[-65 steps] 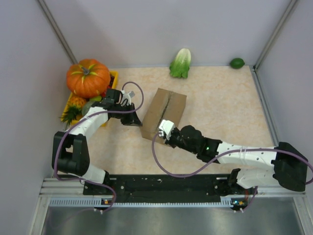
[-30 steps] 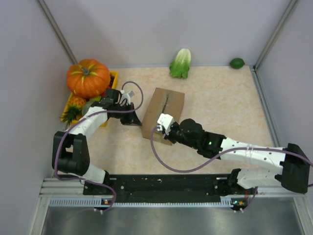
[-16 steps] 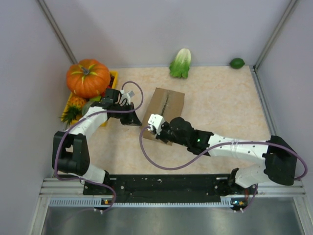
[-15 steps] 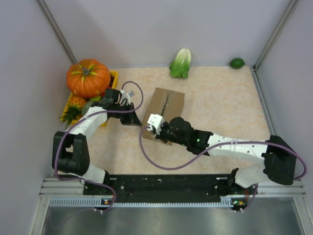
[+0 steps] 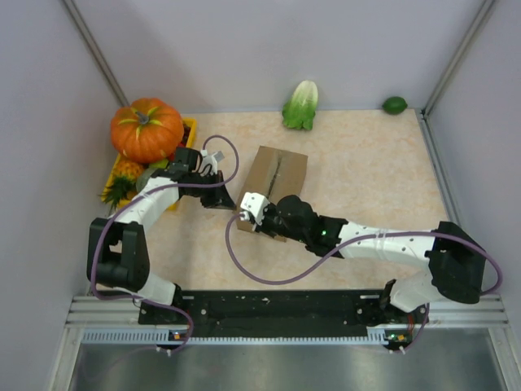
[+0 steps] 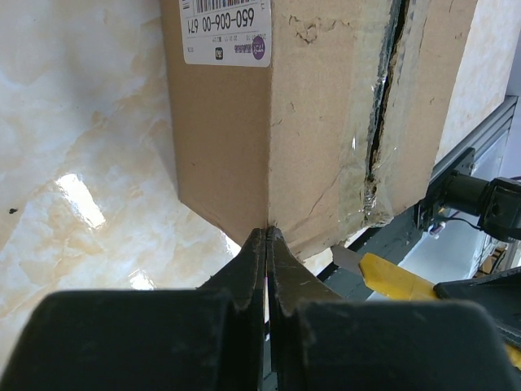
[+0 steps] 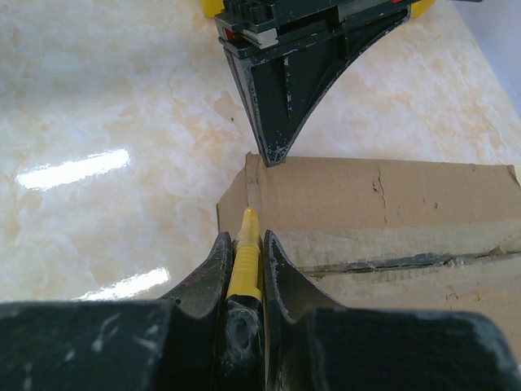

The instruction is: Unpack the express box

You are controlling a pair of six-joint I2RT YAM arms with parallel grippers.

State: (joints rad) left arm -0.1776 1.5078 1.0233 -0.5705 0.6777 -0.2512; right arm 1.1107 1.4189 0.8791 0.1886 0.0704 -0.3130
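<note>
I need to lift my right gripper, move it across to the right in the top view and lower it to release the knife (image 7: 245,252) on the bare tabletop, since the tape along the box's top seam is already slit.
The express box (image 5: 281,175), brown cardboard with a taped centre seam (image 6: 383,90) and a white label (image 6: 226,31), lies mid-table with its flaps closed. My left gripper (image 5: 226,201) is shut with nothing in it, its tips (image 6: 266,232) pressed against the box's left corner edge. At the box's near-left corner my right gripper (image 5: 242,218) is shut on a yellow utility knife (image 7: 245,252). The knife's tip sits at the top edge of the box (image 7: 366,204), just short of the left fingers (image 7: 277,98). The left wrist view shows the knife's blade (image 6: 350,261) beside the box's end.
An orange pumpkin (image 5: 146,129) sits on a yellow tray (image 5: 190,126) at the far left, with a pineapple (image 5: 120,181) beside it. A green leafy cabbage (image 5: 301,104) and a lime (image 5: 395,104) lie along the back wall. Walls close in on both sides.
My right arm has swung left along the box's near end, carrying the knife to the near-left corner. The left arm has stayed at the box's left corner.
</note>
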